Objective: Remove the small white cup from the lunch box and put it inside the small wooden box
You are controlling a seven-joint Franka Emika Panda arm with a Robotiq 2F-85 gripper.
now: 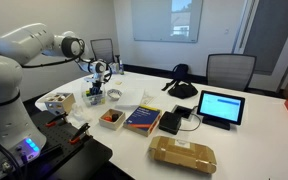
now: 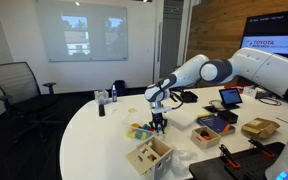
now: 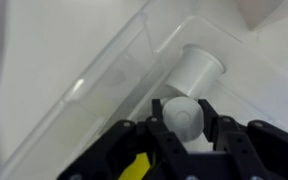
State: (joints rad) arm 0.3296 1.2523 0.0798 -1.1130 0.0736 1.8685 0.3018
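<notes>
My gripper rises from the lunch box, crosses over and lowers next to release the cup inside the wooden box, which stands apart beside the blue book.
In the wrist view my gripper is shut on the small white cup, with a black finger against each side. It is over the pale translucent lunch box. A second white cylinder lies in the box just beyond the cup. In both exterior views the gripper hangs just over the lunch box, which has greenish-yellow parts. The small wooden box, with a red and a black object inside, stands apart from the lunch box, next to the blue book.
Black and red clamps lie near the robot base. A large flat brown package, a tablet and a small black device lie further along the white table. Office chairs stand around it.
</notes>
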